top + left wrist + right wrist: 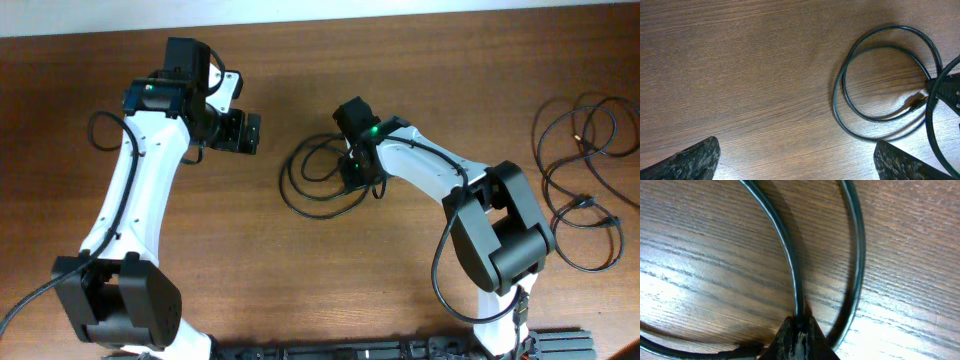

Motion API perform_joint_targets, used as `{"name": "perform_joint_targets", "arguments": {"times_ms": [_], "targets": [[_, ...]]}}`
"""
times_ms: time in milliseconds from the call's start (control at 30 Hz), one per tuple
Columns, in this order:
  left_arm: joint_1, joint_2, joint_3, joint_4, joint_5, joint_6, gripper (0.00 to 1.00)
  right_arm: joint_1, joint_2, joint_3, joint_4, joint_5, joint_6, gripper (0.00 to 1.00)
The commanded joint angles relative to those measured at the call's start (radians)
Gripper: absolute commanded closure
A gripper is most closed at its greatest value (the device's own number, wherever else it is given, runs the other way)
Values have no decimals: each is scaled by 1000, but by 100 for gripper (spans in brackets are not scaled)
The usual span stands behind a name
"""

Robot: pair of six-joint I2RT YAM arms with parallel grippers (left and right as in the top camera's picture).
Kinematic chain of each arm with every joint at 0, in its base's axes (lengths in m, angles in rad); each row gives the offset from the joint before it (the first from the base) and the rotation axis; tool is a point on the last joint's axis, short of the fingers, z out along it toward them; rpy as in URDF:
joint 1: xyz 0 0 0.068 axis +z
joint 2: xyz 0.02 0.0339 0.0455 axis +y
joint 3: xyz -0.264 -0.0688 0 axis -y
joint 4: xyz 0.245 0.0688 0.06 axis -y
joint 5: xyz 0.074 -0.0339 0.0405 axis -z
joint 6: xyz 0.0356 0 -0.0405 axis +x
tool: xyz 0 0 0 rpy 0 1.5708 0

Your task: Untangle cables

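Observation:
Bare wood lies to the right of my right gripper in the overhead view, so next I lift the piece of black cable off the overlapping loops, carry it over there and release it from well above the table.
A black cable (310, 180) lies coiled in loops at the table's centre. It shows in the left wrist view (880, 75) with its plug end (916, 101). My right gripper (356, 168) is down on the coil's right side, shut on one strand of the black cable (790, 255); the fingertips (799, 330) pinch it. A second strand (856, 245) passes just to the right. My left gripper (243, 133) is open and empty, hovering left of the coil; its fingertips show in the lower corners of the left wrist view (795, 162).
A second bundle of thin black cables (585, 170) lies loosely spread at the far right of the wooden table (330, 290).

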Motion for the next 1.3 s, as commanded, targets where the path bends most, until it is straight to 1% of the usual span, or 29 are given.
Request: {"name": "perform_joint_targets", "arguments": {"times_ms": [0, 67, 133, 267, 300, 367, 400, 433, 533, 667, 700, 767, 833, 1000, 1033, 1067, 1133, 1167, 1233, 1267], "targets": [[0, 2, 1, 2, -4, -13, 1, -13, 0, 68, -71, -9, 6, 96], [0, 2, 1, 2, -4, -13, 1, -48, -30, 211, -177, -9, 5, 96], [0, 2, 1, 1, -4, -13, 1, -108, -50, 471, -346, -9, 5, 96], [0, 2, 1, -2, -4, -13, 1, -200, -51, 834, -541, -9, 6, 96], [0, 2, 1, -2, -4, -13, 1, -230, -51, 909, -583, -4, 6, 96], [0, 2, 1, -2, -4, -13, 1, -280, -51, 973, -652, 51, 6, 96], [0, 2, 1, -2, -4, -13, 1, -308, -51, 974, -687, 94, 6, 96], [0, 2, 1, -2, -4, -13, 1, -348, -49, 959, -750, 178, 6, 96], [0, 2, 1, -2, -4, -13, 1, -425, -48, 883, -837, 285, 7, 96], [0, 2, 1, -5, -4, -13, 1, -524, -48, 709, -921, 264, 6, 96], [0, 2, 1, -5, -4, -13, 1, -539, -48, 644, -927, 265, 6, 96], [0, 2, 1, -5, -4, -13, 1, -553, -48, 573, -893, 263, 6, 96], [0, 2, 1, -5, -4, -13, 1, -554, -48, 518, -864, 224, 5, 96], [0, 2, 1, -8, -4, -13, 1, -554, -48, 510, -807, 82, 1, 96], [0, 2, 1, -9, -4, -13, 1, -553, -48, 510, -775, -27, -46, 96], [0, 2, 1, -8, -4, -13, 1, -553, -48, 510, -733, -199, -145, 96], [0, 2, 1, -8, -4, -13, 1, -550, -48, 510, -699, -335, -191, 96], [0, 2, 1, -9, -4, -13, 1, -543, -48, 510, -693, -347, -192, 96], [0, 2, 1, -9, -4, -13, 1, -515, -48, 507, -695, -341, -240, 96], [0, 2, 1, -9, -4, -13, 1, -500, -48, 499, -695, -314, -240, 84]]}}
